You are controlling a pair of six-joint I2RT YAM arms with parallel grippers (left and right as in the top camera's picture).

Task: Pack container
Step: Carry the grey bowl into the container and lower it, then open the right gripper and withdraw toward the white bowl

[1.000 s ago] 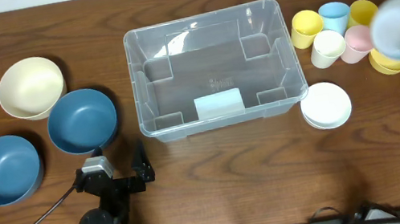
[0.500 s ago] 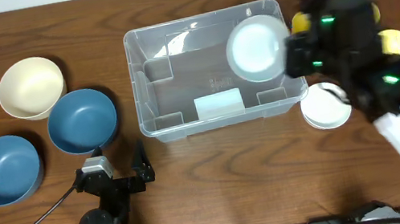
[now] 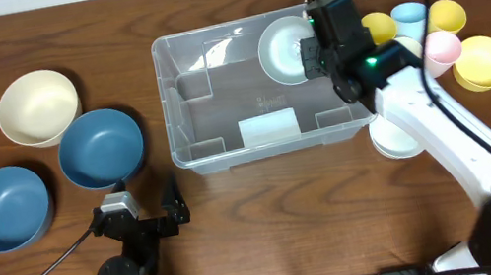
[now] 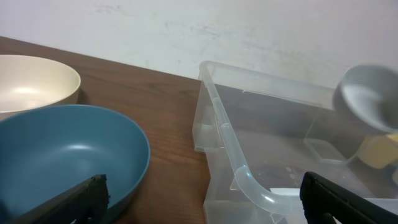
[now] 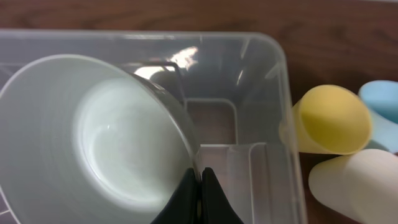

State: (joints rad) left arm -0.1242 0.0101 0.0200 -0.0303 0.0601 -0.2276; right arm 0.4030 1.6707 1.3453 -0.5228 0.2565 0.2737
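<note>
I will lower the pale bowl (image 3: 283, 49) with my right gripper into the container's end by the cups, where its bottom is empty.
The container (image 3: 164, 111), a large clear plastic bin with a pale label, stands in the middle of the table with nothing on its floor. My right gripper (image 3: 311, 50) is shut on the rim of a pale bowl (image 3: 283, 49) and holds it tilted over the bin's far right corner. In the right wrist view the black fingertips (image 5: 200, 177) pinch the bowl (image 5: 106, 143) edge above the bin's wall (image 5: 283, 68). My left gripper (image 3: 147, 196) stands open near the front edge, between a blue bowl (image 4: 62, 155) and the bin's corner (image 4: 249, 180), holding nothing.
Left of the bin lie a cream bowl (image 3: 38, 107) and two blue bowls (image 3: 100, 148) (image 3: 5, 208). To the right stand several pastel cups (image 3: 410, 18), stacked yellow bowls (image 3: 483, 61) and a white stack (image 3: 395, 137) partly under my right arm.
My right arm has carried the pale bowl leftward from above the cups to above the bin's far right corner. The left arm has not moved.
</note>
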